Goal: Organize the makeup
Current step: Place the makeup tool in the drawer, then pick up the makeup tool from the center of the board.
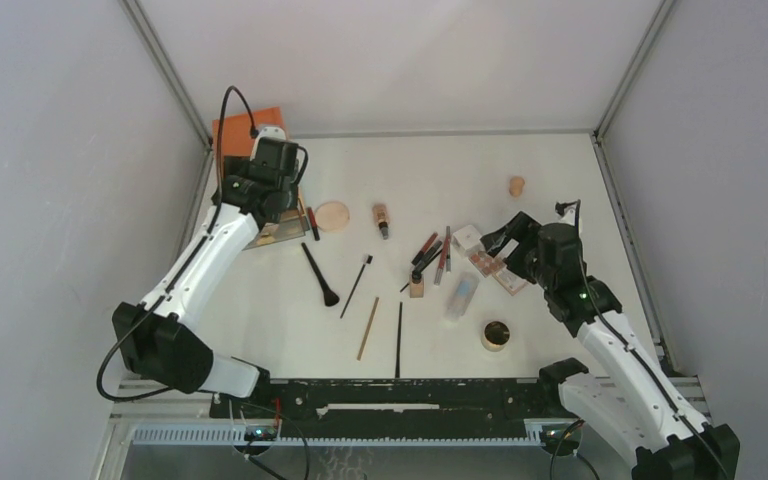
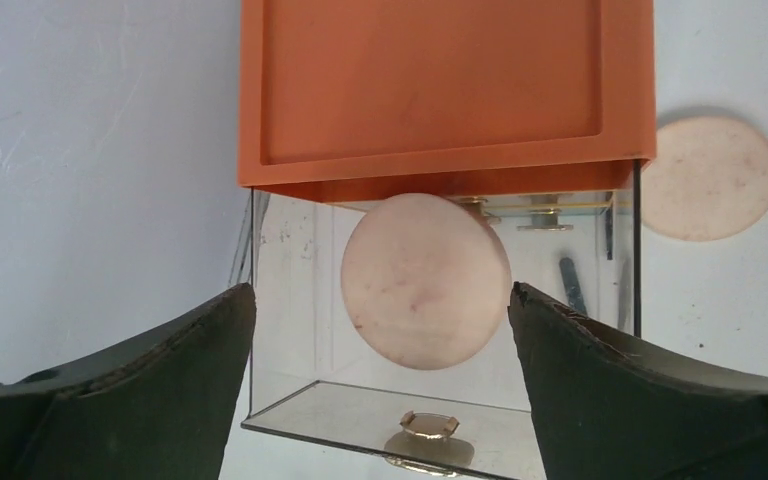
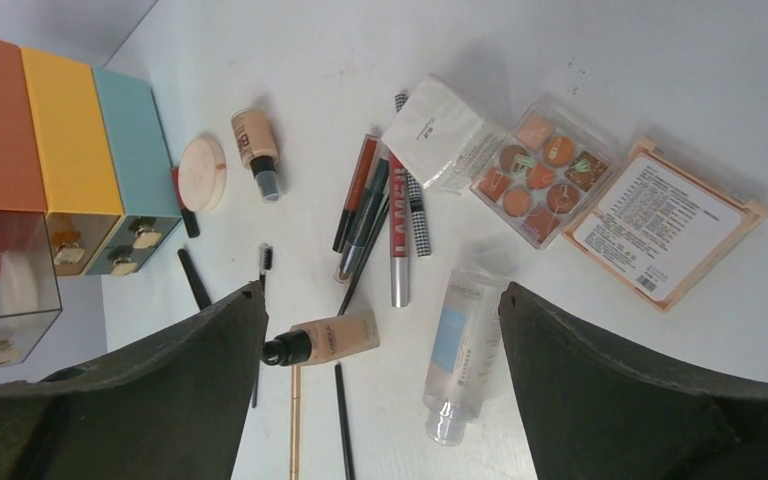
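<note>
The robot's right gripper will move outward and down over the small tan item point(image 1: 516, 187) and then close, because the item lies alone at the back, clear of the pile.
My left gripper point(image 1: 278, 208) hovers open and empty over the pulled-out clear drawer point(image 2: 290, 300) of the orange box point(image 2: 440, 80). A round tan compact point(image 2: 425, 280) lies in that drawer; a second compact point(image 2: 708, 178) lies on the table beside it. My right gripper point(image 3: 380, 290) is open and empty above the makeup pile: a clear tube point(image 3: 463, 345), a tan foundation bottle point(image 3: 330, 340), red and black pencils point(image 3: 370, 205), a reddish-pan palette point(image 3: 540, 170) and a white packet point(image 3: 435, 130). A black brush point(image 1: 318, 272), a wooden pencil point(image 1: 368, 327) and a black pencil point(image 1: 399, 338) lie mid-table.
The box shows orange, yellow and teal sections point(image 3: 70, 130) in the right wrist view. A printed carton point(image 3: 665, 225) lies beside the palette. A small jar point(image 1: 496, 335) sits near the front right, a small tan item point(image 1: 516, 185) at the back right. Grey walls enclose the table.
</note>
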`<state>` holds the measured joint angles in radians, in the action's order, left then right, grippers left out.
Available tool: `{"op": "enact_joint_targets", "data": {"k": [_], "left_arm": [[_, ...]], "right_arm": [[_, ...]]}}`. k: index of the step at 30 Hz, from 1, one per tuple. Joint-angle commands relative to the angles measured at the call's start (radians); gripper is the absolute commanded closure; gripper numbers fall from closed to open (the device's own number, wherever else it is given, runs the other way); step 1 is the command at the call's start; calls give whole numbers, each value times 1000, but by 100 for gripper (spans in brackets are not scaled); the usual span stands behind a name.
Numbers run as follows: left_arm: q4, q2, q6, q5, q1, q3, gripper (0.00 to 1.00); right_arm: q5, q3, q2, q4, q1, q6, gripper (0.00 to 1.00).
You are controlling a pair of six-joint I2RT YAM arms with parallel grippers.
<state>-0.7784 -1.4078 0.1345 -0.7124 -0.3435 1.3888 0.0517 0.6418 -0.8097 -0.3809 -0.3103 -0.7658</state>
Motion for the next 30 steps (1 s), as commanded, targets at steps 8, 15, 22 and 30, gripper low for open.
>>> {"op": "enact_joint_targets", "data": {"k": [8,15,22,30], "left_arm": [[231,299,4,267,-59,-18,0],[239,250,-20,385,-305,1,0],[237,264,-19,443,-344,-19,0],[237,350,16,453,-344,-83,0]], "right_arm": [[311,5,90,-77,-3,-11,7],[254,169,-105,-181,171,63,0],[200,521,-573,-194,206,224,0],[126,896,-1063,-176,255,335,19]]}}
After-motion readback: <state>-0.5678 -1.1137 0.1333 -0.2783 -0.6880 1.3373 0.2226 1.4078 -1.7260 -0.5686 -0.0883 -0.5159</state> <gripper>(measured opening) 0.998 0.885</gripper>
